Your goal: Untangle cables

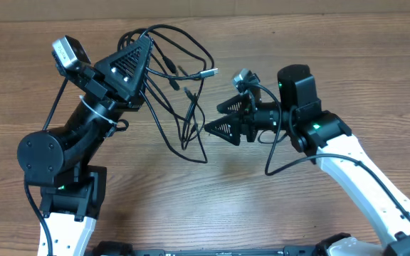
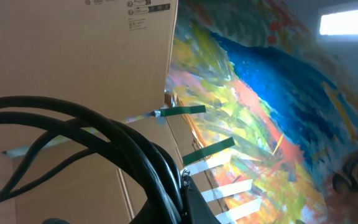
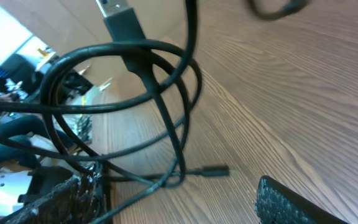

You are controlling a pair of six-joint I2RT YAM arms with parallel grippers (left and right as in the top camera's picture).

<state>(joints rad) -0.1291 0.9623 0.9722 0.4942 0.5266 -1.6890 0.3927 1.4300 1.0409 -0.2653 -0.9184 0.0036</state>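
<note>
The bundle (image 2: 135, 149) of cables hangs raised and tangled, so next I will move my left gripper down toward the wooden tabletop below the hanging loops and release it there.
The thin black cables (image 1: 180, 107) hang in a tangled bunch from my left gripper (image 1: 130, 64), which is shut on them and raised above the table. Their loops trail down to the wood (image 1: 191, 153). Silvery plug ends (image 1: 208, 72) stick out to the right. In the left wrist view the cable bundle (image 2: 135, 149) runs into the closed jaws (image 2: 185, 199). My right gripper (image 1: 226, 117) is open, just right of the hanging strands. In the right wrist view the loops (image 3: 160, 106) hang in front of the open jaws (image 3: 179, 193), close to the left finger. A small plug (image 3: 215, 171) hangs above the table.
The wooden table (image 1: 347, 57) carries only the cables. A thicker black robot cable (image 1: 276, 153) loops beside the right arm. A cardboard box (image 2: 73, 43) and a painted wall (image 2: 278, 93) fill the left wrist view.
</note>
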